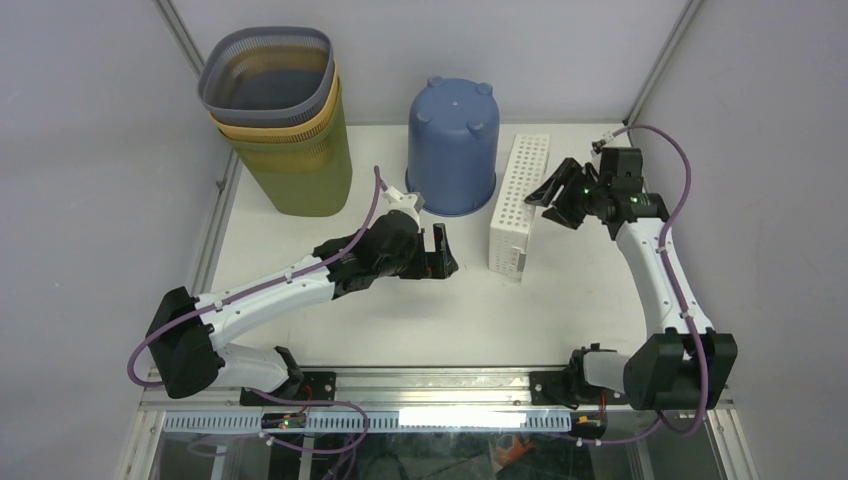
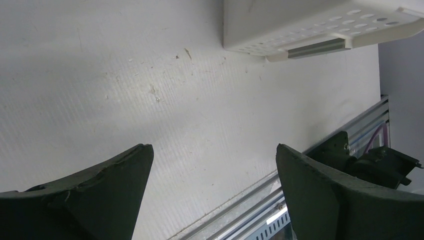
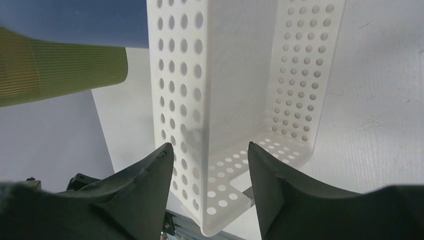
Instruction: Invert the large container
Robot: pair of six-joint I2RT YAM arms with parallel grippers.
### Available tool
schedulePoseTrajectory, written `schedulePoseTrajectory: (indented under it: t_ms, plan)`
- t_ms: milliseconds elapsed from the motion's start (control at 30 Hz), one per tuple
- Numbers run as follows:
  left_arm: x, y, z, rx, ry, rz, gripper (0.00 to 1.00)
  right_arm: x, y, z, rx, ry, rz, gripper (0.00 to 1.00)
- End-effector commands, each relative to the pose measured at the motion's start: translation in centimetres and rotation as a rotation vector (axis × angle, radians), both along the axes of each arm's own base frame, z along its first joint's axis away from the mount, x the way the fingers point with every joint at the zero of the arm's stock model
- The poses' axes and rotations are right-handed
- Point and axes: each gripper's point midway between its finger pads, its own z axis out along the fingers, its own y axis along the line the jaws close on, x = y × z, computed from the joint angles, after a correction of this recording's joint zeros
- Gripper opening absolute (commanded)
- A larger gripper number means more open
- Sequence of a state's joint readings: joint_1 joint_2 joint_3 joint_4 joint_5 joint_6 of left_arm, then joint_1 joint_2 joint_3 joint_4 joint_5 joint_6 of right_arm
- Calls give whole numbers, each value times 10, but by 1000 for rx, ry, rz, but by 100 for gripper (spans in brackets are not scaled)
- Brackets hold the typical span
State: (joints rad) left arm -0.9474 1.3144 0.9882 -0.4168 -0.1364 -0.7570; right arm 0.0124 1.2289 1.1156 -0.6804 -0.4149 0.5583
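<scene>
My right gripper's spread fingers are already on both sides of the free edge, so it should next move slightly outward along the bin's upper long side (image 1: 541, 177) (image 3: 205, 102) and close on the free edge of that side.
The large container (image 1: 518, 205) is a white perforated bin. It stands on one long side just right of the table's centre, with its open face turned to the right. My right gripper (image 1: 540, 205) is at that open face. In the right wrist view its jaws (image 3: 210, 145) are open, astride the bin's upper long wall (image 3: 220, 75) and apart from it on both sides. My left gripper (image 1: 445, 250) is open just left of the bin, high above the table. The left wrist view shows nothing between its jaws (image 2: 214, 146), and an end of the bin (image 2: 300, 25) lies beyond them.
An upturned blue bucket (image 1: 452, 145) stands just left of the bin, close to its far end. A stack of green, yellow and grey baskets (image 1: 285, 120) fills the back left corner. Enclosure walls close in both sides, and a metal rail (image 1: 440, 385) runs along the near edge.
</scene>
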Motion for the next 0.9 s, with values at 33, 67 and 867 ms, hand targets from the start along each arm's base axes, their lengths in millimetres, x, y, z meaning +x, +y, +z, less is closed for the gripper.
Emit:
schedulePoseTrajectory:
  t_ms: [33, 67, 867]
  plan:
    - [6, -7, 21, -66, -53, -19, 99, 27, -15, 37, -66, -114, -57, 59]
    - [5, -7, 21, -66, -53, -18, 99, 30, -16, 38, -75, -113, -63, 57]
    - [3, -7, 19, -70, -46, -22, 99, 18, -57, -4, -82, -35, -193, 0]
